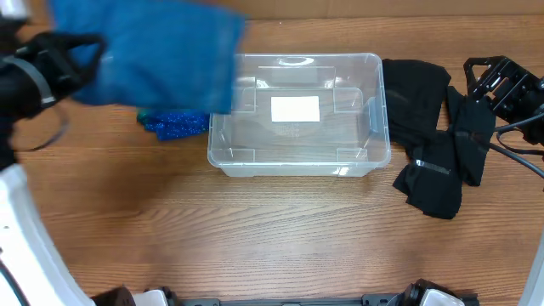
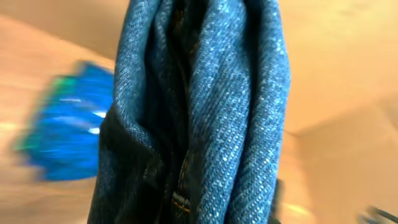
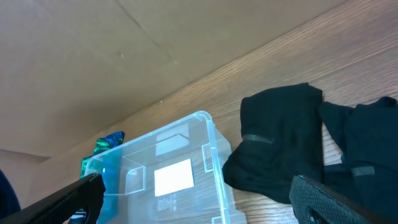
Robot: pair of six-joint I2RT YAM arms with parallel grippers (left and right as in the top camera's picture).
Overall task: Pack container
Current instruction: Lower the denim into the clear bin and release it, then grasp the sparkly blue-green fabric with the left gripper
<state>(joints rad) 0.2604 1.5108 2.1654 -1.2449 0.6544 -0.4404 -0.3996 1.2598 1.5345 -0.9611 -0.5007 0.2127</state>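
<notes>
The container's empty base (image 1: 299, 124) is below my left gripper and to its right in the overhead view. I should carry the jeans (image 1: 161, 55) there next, lower them and let them go.
The clear plastic container (image 1: 374, 127) with a white label on its base stands at the table's middle, with nothing in it. It also shows in the right wrist view (image 3: 208, 155). My left gripper (image 1: 64, 64) is at the far left, raised above the table and shut on blue denim jeans (image 1: 161, 55), which hang blurred over the container's left rim. In the left wrist view the jeans (image 2: 205, 106) fill the middle of the frame and hide the fingers. My right gripper (image 3: 199, 199) is open and holds nothing, above the black garment (image 1: 433, 144) right of the container.
A shiny blue and green piece of clothing (image 1: 174, 123) lies on the table just left of the container, partly under the jeans; it shows blurred in the left wrist view (image 2: 65, 127). A cardboard wall (image 3: 124, 56) runs behind the table.
</notes>
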